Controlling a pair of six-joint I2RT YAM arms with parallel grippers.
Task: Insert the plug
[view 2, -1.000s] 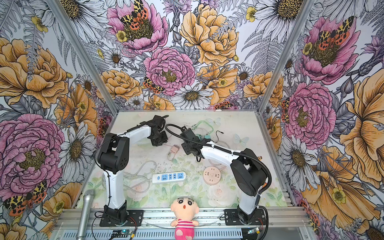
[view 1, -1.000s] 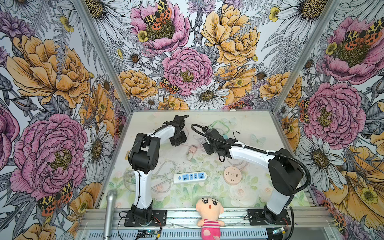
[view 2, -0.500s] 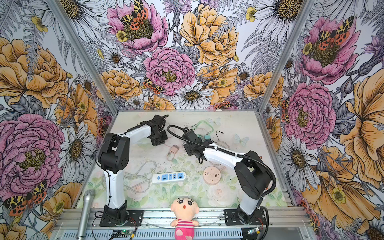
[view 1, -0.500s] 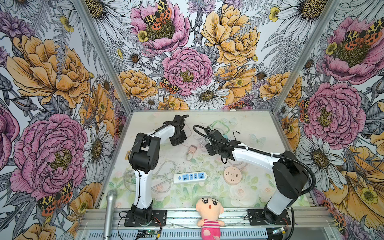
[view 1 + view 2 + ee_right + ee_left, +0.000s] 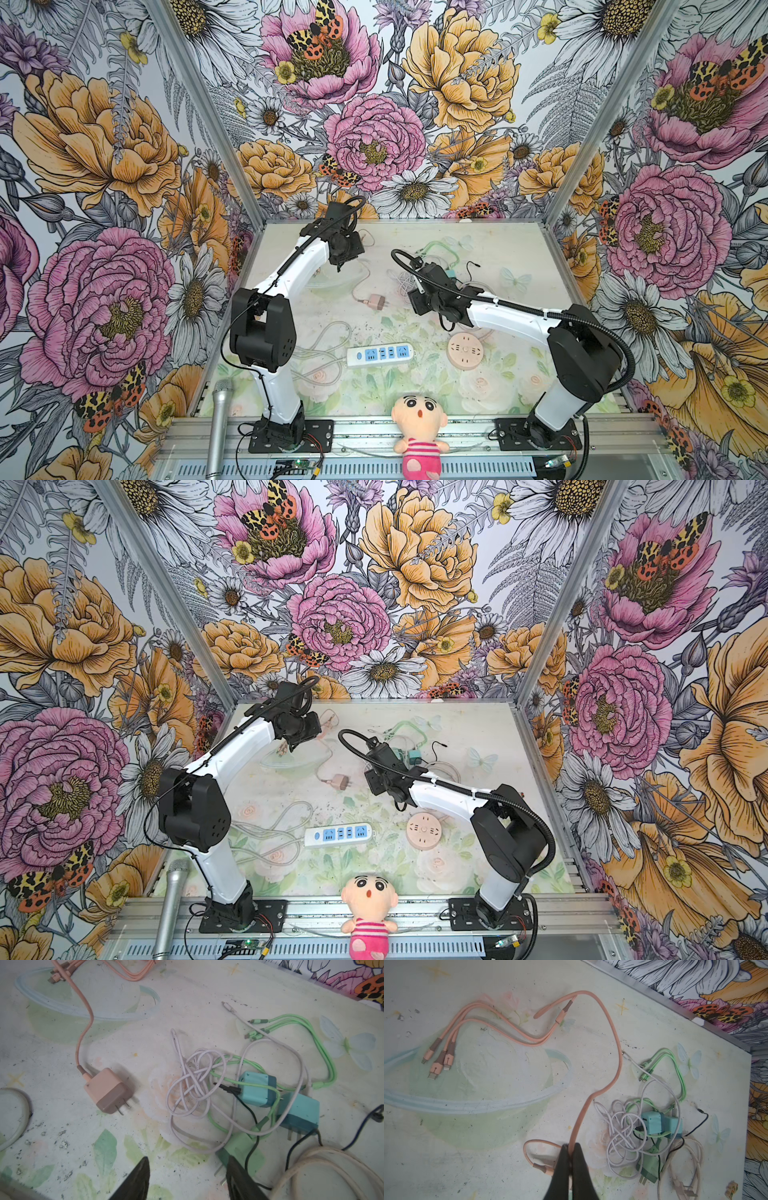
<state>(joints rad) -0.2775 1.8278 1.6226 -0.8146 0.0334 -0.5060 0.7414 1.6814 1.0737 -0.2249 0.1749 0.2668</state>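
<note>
The bare table (image 5: 347, 301) (image 5: 514, 1176) beside the plug is below and back, so the left gripper should next move down and back to release the raised cable on the clear space.
The pink plug (image 5: 108, 1091) lies flat on the table with its two prongs bare, between the two arms in both top views (image 5: 377, 301) (image 5: 341, 781). Its pink cable (image 5: 612, 1028) loops toward the back and ends in three connectors (image 5: 438, 1059). My left gripper (image 5: 571, 1147) is shut on this cable a short way from the plug. My right gripper (image 5: 188, 1160) hangs open over bare table, with a green plug (image 5: 239, 1149) beside one finger. The white power strip (image 5: 381, 354) (image 5: 338, 834) lies nearer the front.
A tangle of white cable (image 5: 193, 1084), green cable and two teal chargers (image 5: 257, 1091) lies by the right gripper. A round pink socket (image 5: 465, 351) sits right of the strip. A doll (image 5: 419, 419) and a microphone (image 5: 220, 415) are at the front edge.
My left gripper has closed on the pink cable. The right arm has drifted slightly to the right, its gripper still open.
</note>
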